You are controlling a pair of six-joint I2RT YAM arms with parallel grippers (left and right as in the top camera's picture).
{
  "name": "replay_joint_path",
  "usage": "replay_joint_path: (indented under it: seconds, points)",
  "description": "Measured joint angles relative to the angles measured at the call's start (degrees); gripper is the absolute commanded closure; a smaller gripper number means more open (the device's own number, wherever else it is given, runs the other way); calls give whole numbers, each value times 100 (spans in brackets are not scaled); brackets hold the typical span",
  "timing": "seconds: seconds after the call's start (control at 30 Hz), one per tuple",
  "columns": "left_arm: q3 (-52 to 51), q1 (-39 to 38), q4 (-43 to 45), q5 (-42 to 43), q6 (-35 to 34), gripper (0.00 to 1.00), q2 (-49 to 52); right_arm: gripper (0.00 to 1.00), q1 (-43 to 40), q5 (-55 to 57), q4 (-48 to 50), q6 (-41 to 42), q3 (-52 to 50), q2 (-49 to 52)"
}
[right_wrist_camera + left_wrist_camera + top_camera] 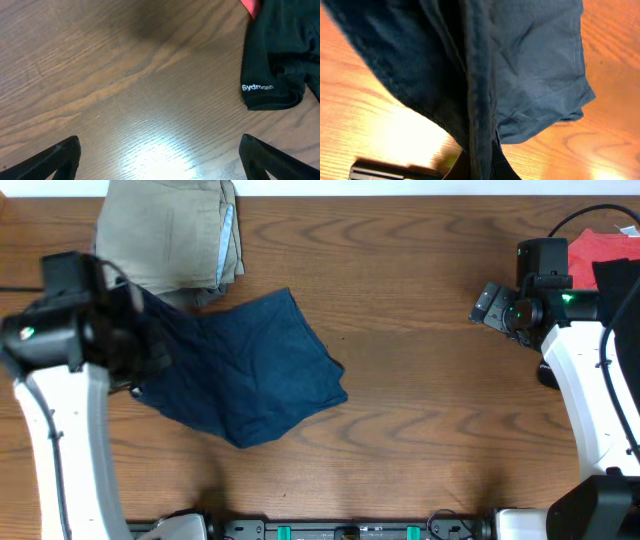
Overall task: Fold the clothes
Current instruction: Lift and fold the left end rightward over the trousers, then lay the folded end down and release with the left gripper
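Note:
The left gripper should lower toward the right in the overhead view and release the raised edge, because the shorts' flat side [309, 343] [564, 60] is that way, below the gripper.
The clothes, a pair of dark navy shorts [250, 380], lie partly spread on the wooden table left of centre, and their left side is lifted. My left gripper [140, 350] is shut on that raised edge. In the left wrist view the navy fabric [530, 75] hangs bunched from the left gripper [482, 167], with a thick seam running into the jaws. My right gripper [490, 305] hovers open at the right, far from the shorts. The right wrist view shows the right gripper [160, 155] with wide-spread fingertips [55, 160] over bare wood.
A khaki-tan garment [170, 235] with a pale blue edge lies folded at the back left, touching the shorts' top edge. A red garment [605, 250] and a black one [620, 280] sit at the far right; the black garment [280, 55] carries white lettering.

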Motion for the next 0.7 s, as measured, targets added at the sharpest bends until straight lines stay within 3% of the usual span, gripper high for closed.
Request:
replay_joint_path:
  seconds: [0.3, 0.7]
  points:
    - [0, -1086, 627, -13, -48, 94, 1005, 1, 0, -2, 2, 0, 0, 0]
    - [0, -1690, 1147, 2, -267, 94, 1755, 1, 0, -2, 2, 0, 0, 0]
